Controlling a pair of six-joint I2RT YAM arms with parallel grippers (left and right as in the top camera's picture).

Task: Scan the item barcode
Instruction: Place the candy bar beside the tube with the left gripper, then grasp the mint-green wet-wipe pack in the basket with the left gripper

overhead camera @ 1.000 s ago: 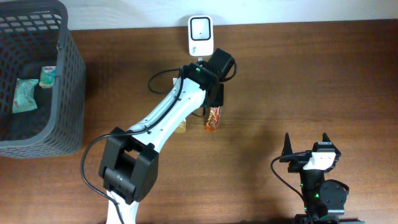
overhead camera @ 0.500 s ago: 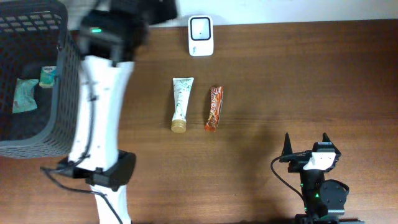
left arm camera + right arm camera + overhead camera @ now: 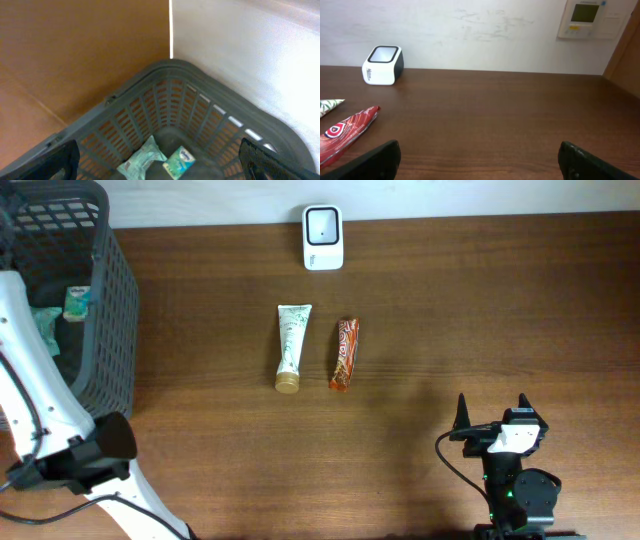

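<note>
My left gripper is going to move down past the basket's rim. Then it will close on the crumpled teal packet (image 3: 46, 327) (image 3: 142, 160) beside the smaller teal packet.
A white barcode scanner (image 3: 323, 237) stands at the table's back edge, also seen as a white box with a dark side (image 3: 382, 65). In front of it lie a white tube (image 3: 291, 347) and a red packet (image 3: 345, 353), side by side. My left gripper (image 3: 160, 166) hangs open over the grey basket (image 3: 170, 67), with nothing between its fingers. Below it, two teal packets (image 3: 145, 157) (image 3: 180, 161) lie on the basket's floor. My right gripper (image 3: 492, 408) rests open and empty at the front right, far from the items.
The grey basket (image 3: 115, 300) fills the table's far left corner. My left arm's white link (image 3: 35, 370) runs along its front side. A wall panel (image 3: 585, 19) hangs behind the table on the right.
My left arm has swung from beside the scanner to the far left, over the basket, uncovering the tube. Its jaws have gone from partly closed to wide. The right arm has not moved.
</note>
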